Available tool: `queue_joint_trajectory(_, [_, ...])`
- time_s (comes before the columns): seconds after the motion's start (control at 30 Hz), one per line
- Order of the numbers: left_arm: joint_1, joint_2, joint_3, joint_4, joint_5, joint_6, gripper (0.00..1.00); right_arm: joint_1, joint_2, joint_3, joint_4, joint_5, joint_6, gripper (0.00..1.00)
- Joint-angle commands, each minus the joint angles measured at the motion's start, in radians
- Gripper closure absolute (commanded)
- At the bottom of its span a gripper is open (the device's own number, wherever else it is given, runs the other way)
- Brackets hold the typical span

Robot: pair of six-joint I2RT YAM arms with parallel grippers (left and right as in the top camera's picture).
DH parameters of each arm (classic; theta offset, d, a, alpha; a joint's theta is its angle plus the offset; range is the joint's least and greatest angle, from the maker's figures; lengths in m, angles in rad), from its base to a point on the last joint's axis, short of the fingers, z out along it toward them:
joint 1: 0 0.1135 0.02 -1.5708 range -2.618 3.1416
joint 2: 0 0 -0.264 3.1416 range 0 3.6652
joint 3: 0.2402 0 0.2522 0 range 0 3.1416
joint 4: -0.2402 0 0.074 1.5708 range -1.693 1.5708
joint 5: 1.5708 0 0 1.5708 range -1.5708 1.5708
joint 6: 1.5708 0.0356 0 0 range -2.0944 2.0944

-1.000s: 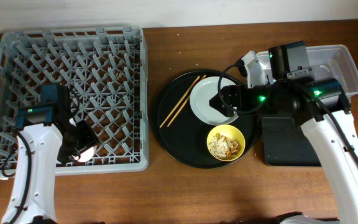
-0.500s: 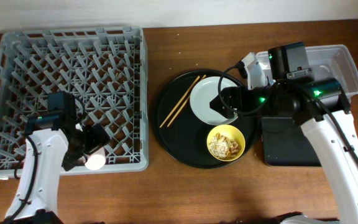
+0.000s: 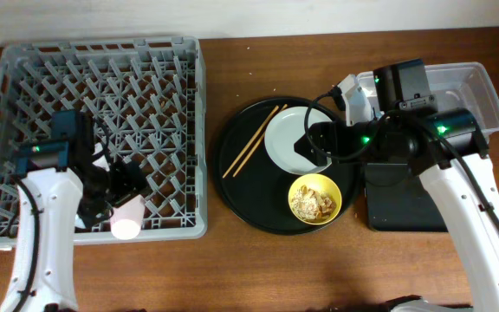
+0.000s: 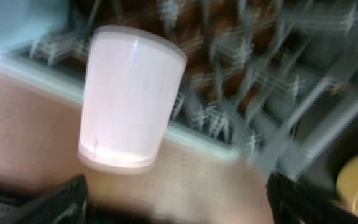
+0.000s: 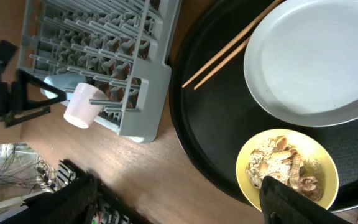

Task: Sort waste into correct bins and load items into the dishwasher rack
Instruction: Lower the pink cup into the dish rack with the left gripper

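Note:
My right gripper moves back from over the grey plate (image 3: 288, 130) next and lowers onto the yellow bowl's rack-facing rim (image 3: 291, 199), since the bowl still holds food scraps.
The pink cup (image 3: 126, 227) lies tilted on the front rim of the grey dishwasher rack (image 3: 24, 69). My left gripper (image 3: 126, 189) is open just behind it. In the left wrist view the cup (image 4: 129, 99) is ahead of the spread fingers (image 4: 61, 199), not between them. My right gripper (image 3: 314, 143) is open and empty over the grey plate (image 3: 288, 130). The chopsticks (image 3: 251, 143) lie beside the plate. The yellow bowl (image 3: 315, 198) holds food scraps (image 5: 278, 168). Napkin and wrapper are out of view.
Plate, chopsticks and bowl sit on a large round black tray (image 3: 232, 186). The clear tub (image 3: 483, 95) and the flat black tray (image 3: 401, 204) stand at the right, partly under my right arm. A pale blue shape (image 5: 53, 84) sits in the rack by the pink cup.
The left gripper carried the pink cup to the rack's front rim, let it go and drew back towards the rack's middle. The right arm has not moved.

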Motion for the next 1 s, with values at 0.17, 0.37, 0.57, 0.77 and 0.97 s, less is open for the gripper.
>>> queue_joint_trajectory(0.17, [0.005, -0.238, 0.142, -0.204, -0.050, -0.010, 0.87, 0.006, -0.013, 0.000, -0.010, 0.016, -0.014, 0.15])
queue_joint_trajectory(0.37, [0.005, -0.238, -0.152, -0.078, -0.050, -0.100, 1.00, 0.006, -0.013, 0.000, -0.011, 0.015, -0.014, 0.15])
queue_joint_trajectory(0.57, [0.005, -0.239, -0.228, -0.037, -0.053, -0.149, 1.00, 0.006, -0.013, -0.002, -0.013, 0.015, -0.014, 0.15])
queue_joint_trajectory(0.77, [0.005, -0.239, -0.257, -0.056, -0.159, -0.187, 1.00, 0.006, -0.013, -0.002, -0.014, 0.016, -0.014, 0.15])
queue_joint_trajectory(0.97, [0.005, -0.221, -0.280, 0.063, -0.236, -0.190, 1.00, 0.006, -0.013, -0.002, -0.013, 0.016, -0.014, 0.15])
